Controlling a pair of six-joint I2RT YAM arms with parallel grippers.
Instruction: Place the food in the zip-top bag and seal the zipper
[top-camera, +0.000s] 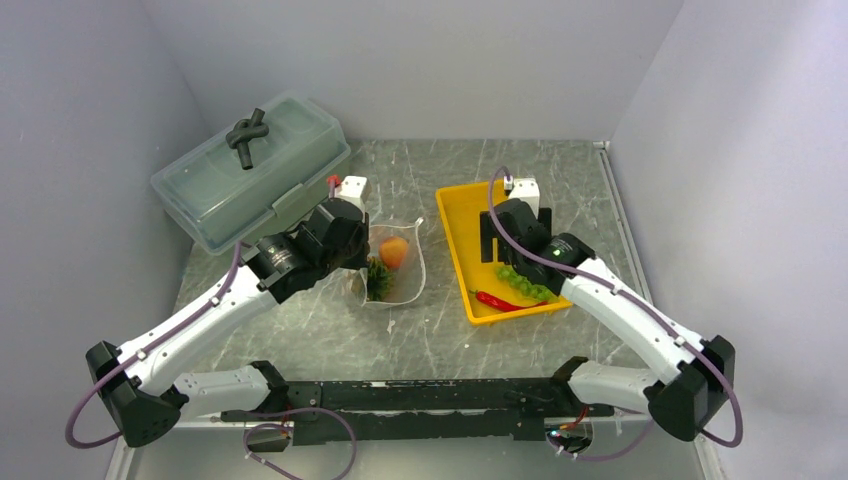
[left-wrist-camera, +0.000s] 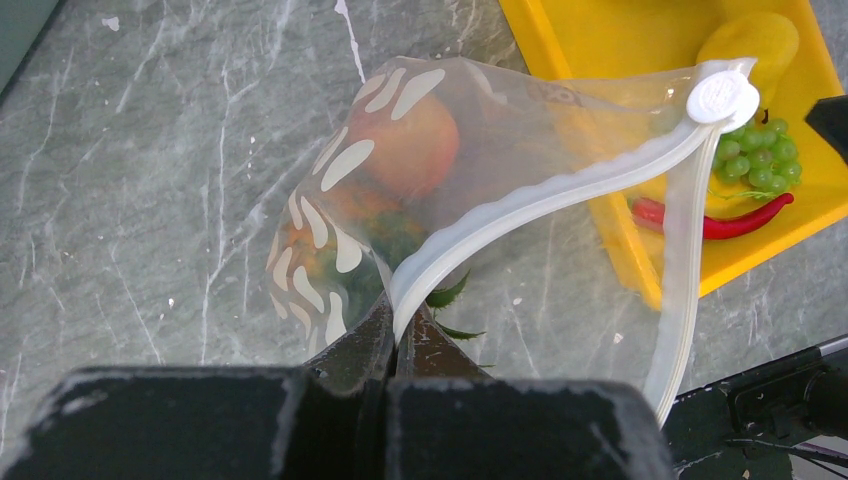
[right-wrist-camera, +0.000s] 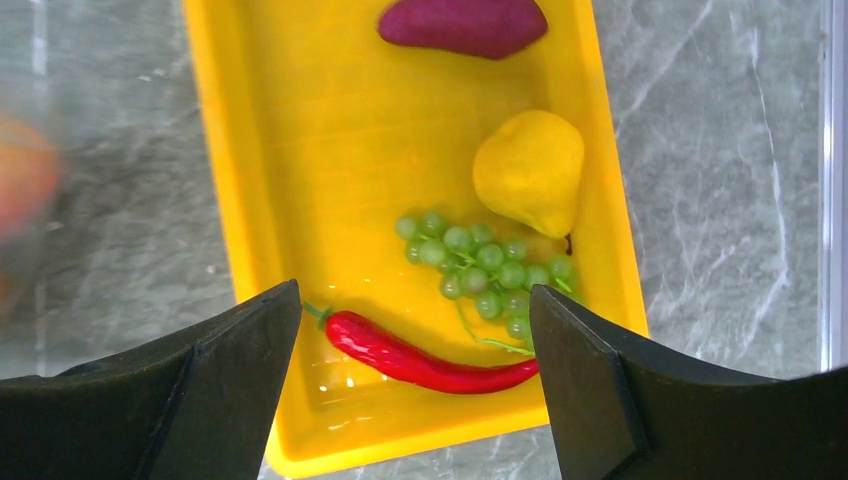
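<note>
My right gripper should move down and outward next, past the chili (right-wrist-camera: 420, 360) and grapes, to the yellow fruit (right-wrist-camera: 530, 170), because that fruit lies beyond my open fingers.
The clear dotted zip-top bag (top-camera: 402, 268) lies between the arms, mouth open. It holds the peach (top-camera: 394, 251) and the pineapple (top-camera: 378, 279), also seen through the plastic in the left wrist view (peach (left-wrist-camera: 415, 145), pineapple (left-wrist-camera: 335, 250)). My left gripper (left-wrist-camera: 398, 335) is shut on the whitish zipper strip (left-wrist-camera: 560, 195) at the mouth; its white slider (left-wrist-camera: 722, 97) sits at the far end. My right gripper (right-wrist-camera: 415, 290) is open and empty above the chili (right-wrist-camera: 420, 360). The grapes (right-wrist-camera: 480, 265), yellow fruit (right-wrist-camera: 530, 170) and purple piece (right-wrist-camera: 462, 25) lie beyond it.
The remaining food lies in a rigid yellow tray (top-camera: 455, 220) right of the bag. A large translucent lidded box (top-camera: 250, 175) with a black fitting (top-camera: 248, 135) on its lid stands at the back left. Grey walls close in the table's sides and back.
</note>
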